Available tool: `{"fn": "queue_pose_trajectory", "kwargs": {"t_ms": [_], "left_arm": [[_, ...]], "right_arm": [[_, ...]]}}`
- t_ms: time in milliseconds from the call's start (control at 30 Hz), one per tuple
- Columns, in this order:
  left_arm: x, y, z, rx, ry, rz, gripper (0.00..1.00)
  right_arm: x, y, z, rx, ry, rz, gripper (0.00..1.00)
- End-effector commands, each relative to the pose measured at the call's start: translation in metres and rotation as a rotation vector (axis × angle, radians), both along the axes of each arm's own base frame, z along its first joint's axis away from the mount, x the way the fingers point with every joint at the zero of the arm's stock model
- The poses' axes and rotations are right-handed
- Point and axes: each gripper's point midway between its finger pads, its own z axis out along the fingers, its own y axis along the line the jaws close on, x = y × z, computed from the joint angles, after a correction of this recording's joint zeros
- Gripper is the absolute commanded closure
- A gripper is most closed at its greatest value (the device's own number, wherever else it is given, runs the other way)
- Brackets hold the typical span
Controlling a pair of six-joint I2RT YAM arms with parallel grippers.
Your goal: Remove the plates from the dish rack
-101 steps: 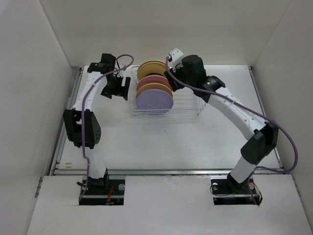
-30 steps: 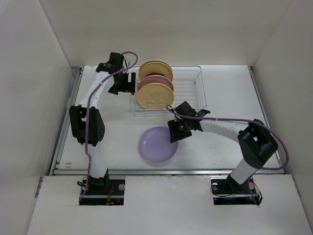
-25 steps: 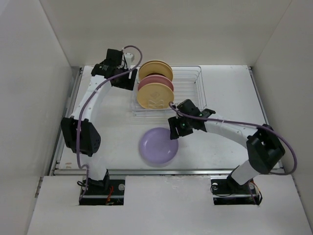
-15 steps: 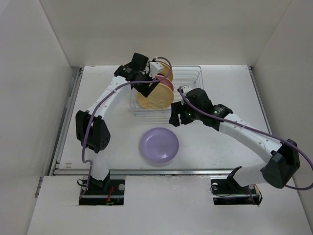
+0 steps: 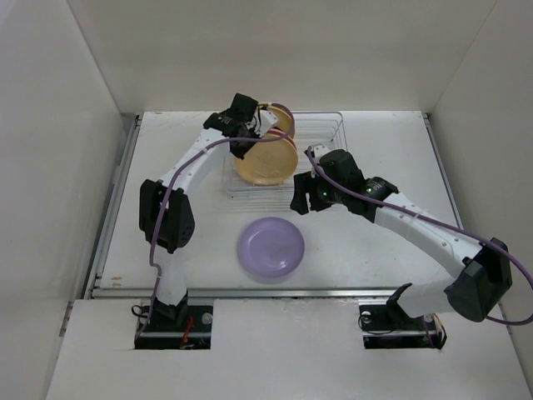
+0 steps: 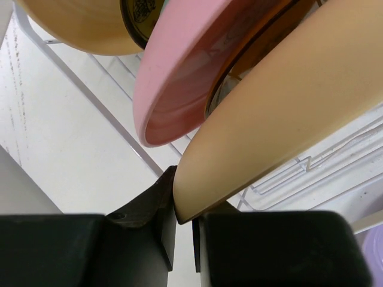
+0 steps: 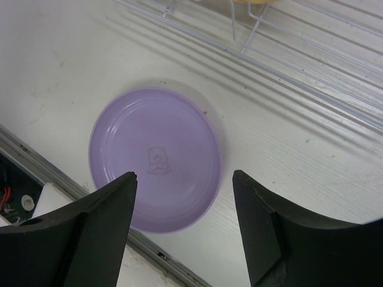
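The lavender plate (image 5: 271, 247) (image 6: 374, 256) is empty, so the left gripper should next go up above the rack, come back, tilt the yellow-tan plate flat and lower it onto the lavender plate.
The wire dish rack (image 5: 325, 154) stands at the back of the table with plates upright in it. My left gripper (image 5: 250, 133) (image 6: 182, 209) is shut on the rim of the front yellow-tan plate (image 5: 266, 160) (image 6: 287, 107). Behind it stand a pink plate (image 6: 179, 78) and another tan plate (image 6: 84, 24), with a dark patterned one (image 6: 140, 12) between them. A lavender plate (image 5: 271, 247) (image 7: 155, 158) lies flat on the table in front of the rack. My right gripper (image 5: 301, 200) (image 7: 184, 176) hovers open above the lavender plate's right side, holding nothing.
The rack's right half (image 7: 269, 36) holds no plates. White walls close in the table on the left, right and back. A metal rail (image 5: 283, 292) runs along the near edge, just below the lavender plate.
My left arm swung from the rack's left side over the plates and its gripper shut on the front tan plate's rim. My right gripper came down and set the lavender plate from the rack onto the table.
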Motion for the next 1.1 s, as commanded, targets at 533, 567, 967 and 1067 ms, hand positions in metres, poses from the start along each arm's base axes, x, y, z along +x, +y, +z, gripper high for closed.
{"fn": "queue_pose_trajectory", "kwargs": {"t_ms": [533,567,967,1067], "left_arm": [[-0.043,-0.005,0.146,-0.32,-0.154,0.057,1.0],[-0.047,-0.001,0.146,-0.331,-0.13,0.057,1.0],[-0.228,-0.009,0.027,-0.129,0.718,-0.128,1.0],[-0.23,-0.014,0.0,-0.068,0.735,-0.13,1.0]], "right_arm": [[0.018,-0.018,0.02,-0.017,-0.06,-0.127,0.29],[0.02,-0.022,0.028,-0.012,-0.076,-0.161,0.29],[0.05,-0.119,0.108,0.07,-0.213,-0.709,0.29],[0.048,-0.114,0.095,0.057,-0.179,-0.684,0.29]]}}
